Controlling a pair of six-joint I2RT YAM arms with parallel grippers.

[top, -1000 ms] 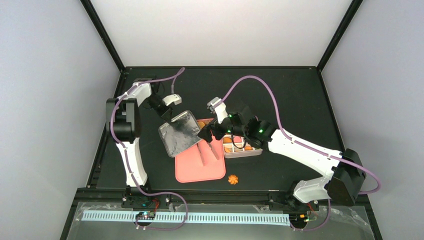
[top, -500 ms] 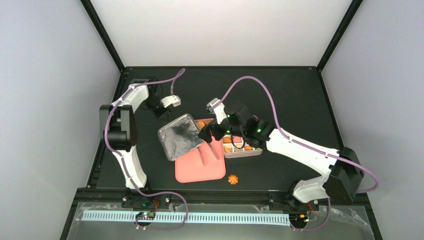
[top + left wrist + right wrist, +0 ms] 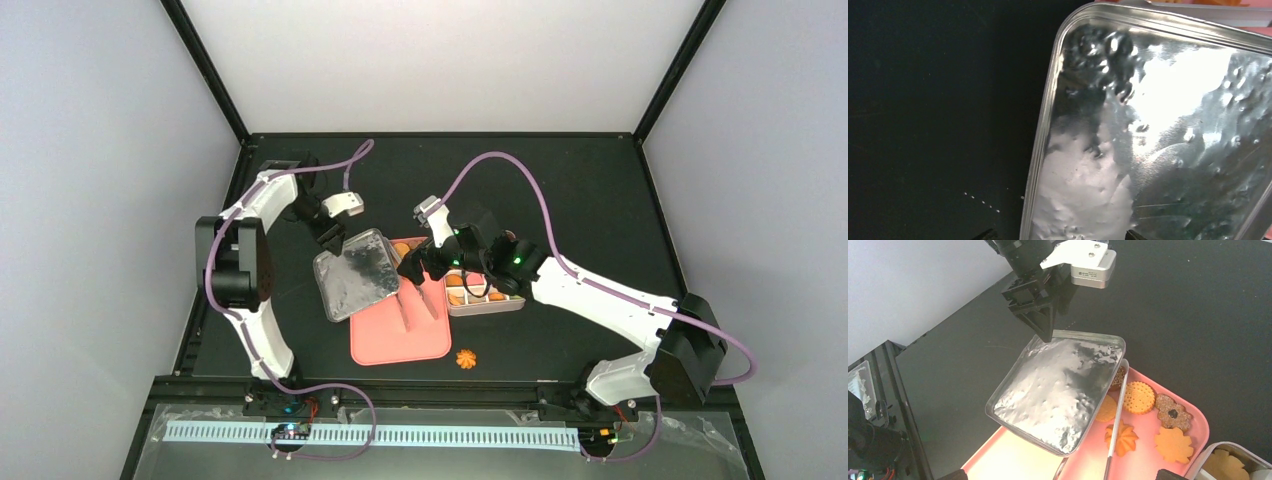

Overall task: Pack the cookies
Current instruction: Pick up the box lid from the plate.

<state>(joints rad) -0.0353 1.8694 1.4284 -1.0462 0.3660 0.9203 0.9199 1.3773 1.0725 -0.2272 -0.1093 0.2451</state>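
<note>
My left gripper lowers onto the rim next, since its open fingers already stand on either side of the silver lid's far rim [image 3: 348, 243].
Several cookies lie on the pink tray [image 3: 1193, 420]: a golden round [image 3: 1139, 397], a brown flower [image 3: 1173, 412], an orange flower [image 3: 1174, 444] and an orange swirl [image 3: 1123, 439]. More sit in the white tin [image 3: 1220, 449], also seen in the top view [image 3: 490, 303]. One swirl cookie [image 3: 466, 358] lies alone on the table. A silver lid [image 3: 353, 272] rests tilted on the tray's left edge. My left gripper [image 3: 335, 243] is open, its jaws either side of the lid's rim [image 3: 1035, 165]. My right gripper [image 3: 412, 272] is open above the tray.
Thin white tongs [image 3: 1117, 417] lie on the tray across the swirl cookie, beside the lid's right corner. The black table [image 3: 560, 190] is walled by white panels. The right arm's forearm covers most of the tin in the top view.
My left gripper drew back up-left, then came down again onto the lid's far corner. The lid shifted slightly left and turned a little. My right arm barely moved.
</note>
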